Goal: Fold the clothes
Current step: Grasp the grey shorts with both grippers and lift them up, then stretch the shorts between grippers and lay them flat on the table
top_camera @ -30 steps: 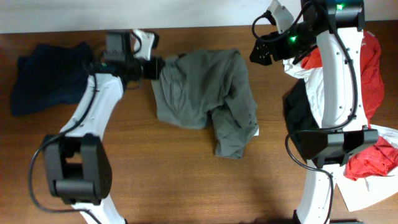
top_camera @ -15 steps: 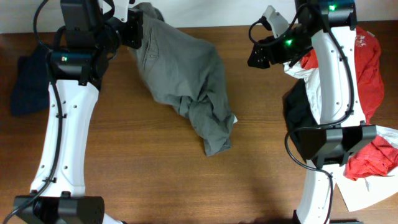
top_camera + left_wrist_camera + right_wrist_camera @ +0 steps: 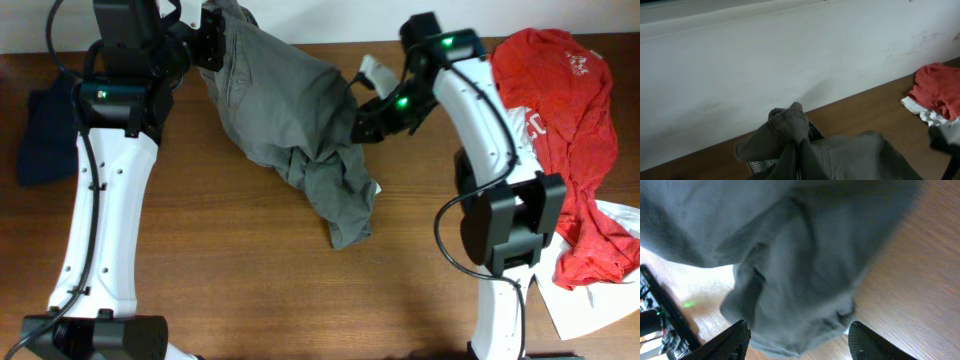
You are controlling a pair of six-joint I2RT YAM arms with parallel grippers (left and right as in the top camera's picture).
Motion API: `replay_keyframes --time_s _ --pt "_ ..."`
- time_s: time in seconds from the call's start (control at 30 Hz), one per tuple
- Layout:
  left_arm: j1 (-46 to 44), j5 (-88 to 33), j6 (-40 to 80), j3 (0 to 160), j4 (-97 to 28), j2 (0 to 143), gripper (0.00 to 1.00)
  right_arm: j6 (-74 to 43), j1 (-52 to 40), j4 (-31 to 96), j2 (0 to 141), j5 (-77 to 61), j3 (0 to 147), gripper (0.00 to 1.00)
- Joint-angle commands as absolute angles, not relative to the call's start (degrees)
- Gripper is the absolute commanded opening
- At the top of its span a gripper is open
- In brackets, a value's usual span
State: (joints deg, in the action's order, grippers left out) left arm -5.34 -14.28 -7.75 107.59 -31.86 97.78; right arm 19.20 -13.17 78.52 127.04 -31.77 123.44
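I should lift the bunched waistband end with my left gripper to open the folds, then lower and release it on the wood beside the navy garment.
A grey-green garment (image 3: 290,110) hangs from my left gripper (image 3: 215,40), which is shut on its upper edge at the back of the table; its lower part trails onto the wood. In the left wrist view the bunched grey cloth (image 3: 805,145) fills the jaws. My right gripper (image 3: 362,125) is open, close above the garment's right side. In the right wrist view its fingers (image 3: 797,342) spread wide around the grey cloth (image 3: 790,270) without touching it.
A dark navy garment (image 3: 45,135) lies at the far left. A red shirt (image 3: 575,120) and white cloth (image 3: 590,300) are piled on the right, also seen in the left wrist view (image 3: 937,87). A white wall (image 3: 790,60) runs behind the table.
My left gripper has lifted the grey garment up toward the back left. My right arm has swung down and left from the red pile to the garment's right side.
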Motion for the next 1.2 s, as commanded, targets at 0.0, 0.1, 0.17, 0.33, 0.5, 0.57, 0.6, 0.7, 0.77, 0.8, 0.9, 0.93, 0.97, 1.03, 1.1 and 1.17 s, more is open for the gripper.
replay_keyframes --time_s 0.0,0.1,0.17,0.33,0.5,0.57,0.6,0.7,0.77,0.8,0.9,0.93,0.97,1.03,1.1,1.17 --pt "-5.2 -12.3 -8.7 109.8 -30.2 96.1 0.01 16.8 -15.1 75.0 126.1 -34.1 120.5 0.68" --pt "-5.2 -12.1 -8.7 110.2 -30.0 96.0 0.01 15.6 -15.7 70.9 126.1 -33.8 117.7 0.67" --pt "-5.2 -12.1 -8.7 110.7 -30.0 96.0 0.01 15.2 -15.7 68.8 126.1 -32.4 116.2 0.56" --pt "-5.2 -12.1 -8.7 113.5 -30.7 95.9 0.01 11.4 -14.4 65.0 126.0 -23.4 115.0 0.04" --pt "-5.2 -6.9 -8.7 115.3 -33.8 95.0 0.01 11.2 -9.4 67.9 124.4 -23.3 121.3 0.04" --pt "-5.1 -4.0 -8.7 115.3 -35.9 94.2 0.01 11.3 -6.4 71.8 123.0 -23.3 127.0 0.04" --pt "-5.1 -2.0 -8.7 115.3 -37.7 93.5 0.01 11.5 -5.0 74.3 122.4 -23.3 130.6 0.04" --pt "-5.1 0.1 -8.7 115.3 -40.2 91.8 0.01 11.7 -2.6 82.2 122.1 -23.3 140.4 0.04" --pt "-5.1 1.6 -8.7 115.3 -41.2 90.4 0.01 12.0 -2.1 86.7 122.1 -23.3 145.8 0.04" --pt "-5.1 2.2 -8.7 115.3 -41.5 89.4 0.01 12.0 -1.8 89.3 122.0 -23.3 149.2 0.04" --pt "-5.1 2.9 -8.7 115.3 -42.6 85.5 0.01 12.2 -1.8 96.9 121.8 -23.2 159.8 0.04" --pt "-5.1 2.9 -8.7 115.3 -43.0 84.6 0.01 11.8 -1.8 97.3 121.6 -23.0 162.1 0.04" --pt "-5.1 2.9 -8.7 115.3 -43.5 83.6 0.01 11.0 -1.8 97.3 120.6 -22.5 163.0 0.04" --pt "-5.1 2.9 -8.7 115.3 -45.6 80.4 0.01 11.0 -1.8 97.3 116.5 -21.7 163.6 0.04" --pt "-5.1 2.9 -8.7 115.3 -48.0 77.4 0.01 10.0 -1.8 97.3 112.4 -20.0 163.6 0.04" --pt "-5.1 2.9 -8.7 115.3 -50.1 75.1 0.01 10.0 -1.8 97.3 109.0 -19.8 163.6 0.04"
